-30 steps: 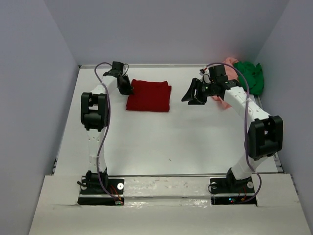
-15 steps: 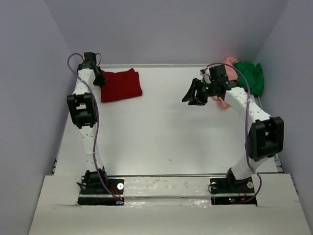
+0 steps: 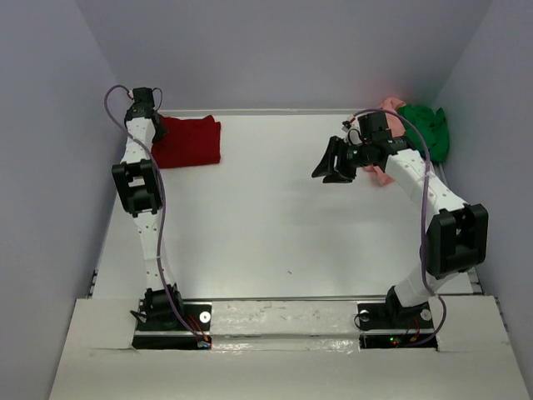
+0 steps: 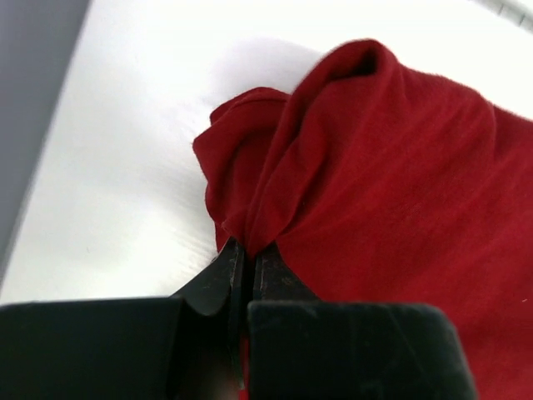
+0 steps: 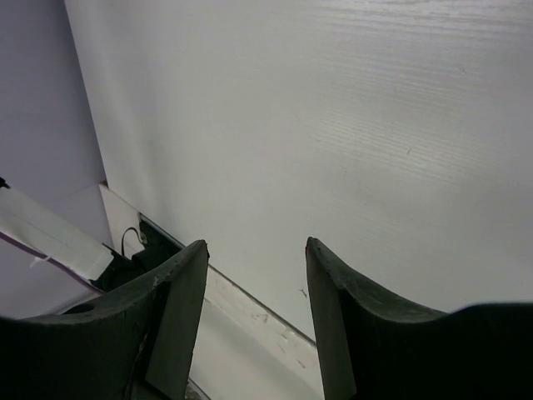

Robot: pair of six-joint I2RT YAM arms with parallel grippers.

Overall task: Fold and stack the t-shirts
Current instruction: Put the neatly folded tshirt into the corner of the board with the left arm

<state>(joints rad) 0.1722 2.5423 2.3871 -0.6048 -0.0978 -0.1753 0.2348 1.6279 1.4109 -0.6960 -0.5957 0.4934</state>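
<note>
Bare table lies between the red t-shirt and the wall, so my left gripper should next slide left in the top view across it and let go.
A folded dark red t-shirt lies in the table's far left corner. My left gripper is shut on its left edge; in the left wrist view the closed jaws pinch a bunched fold of the red t-shirt. A salmon pink t-shirt and a bright green t-shirt lie crumpled at the far right, the pink one mostly hidden behind my right arm. My right gripper hangs open over the bare table left of them, with nothing between its fingers.
Grey walls close in the white table on the left, back and right. The left gripper is close to the left wall. The arm bases stand at the near edge.
My left gripper has dragged the red t-shirt from the far middle of the table to the far left corner. The right arm has barely moved.
</note>
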